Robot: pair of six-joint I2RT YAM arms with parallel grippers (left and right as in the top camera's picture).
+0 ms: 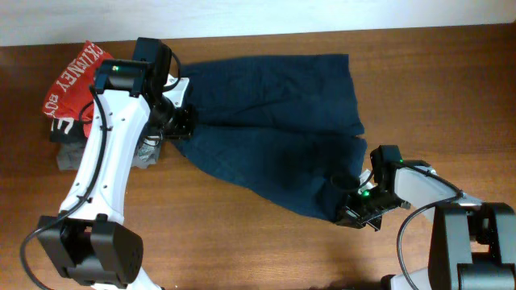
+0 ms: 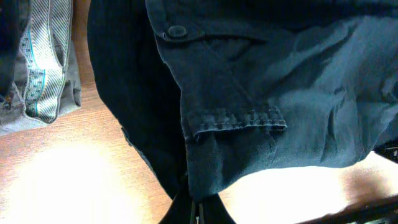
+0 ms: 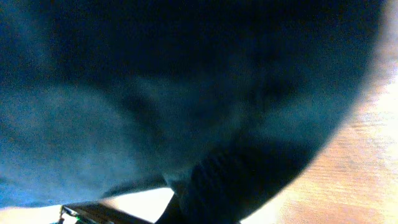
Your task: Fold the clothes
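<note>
The garment's far corner (image 1: 345, 62) lies outward of the right gripper, so the right gripper should carry the garment's held corner outward over the garment and let go of it by that far corner.
The dark navy-blue garment (image 1: 274, 129) lies spread across the middle of the table, with a button and a pocket flap showing in the left wrist view (image 2: 261, 93). My left gripper (image 1: 179, 121) is shut on its left edge (image 2: 198, 205). My right gripper (image 1: 352, 200) is shut on its lower right corner, and the cloth (image 3: 186, 93) fills the right wrist view, hiding most of the fingers.
A red garment with white lettering (image 1: 74, 84) lies at the far left over a grey folded garment (image 1: 76, 153), which also shows in the left wrist view (image 2: 43, 68). Bare wooden table (image 1: 242, 242) runs along the front.
</note>
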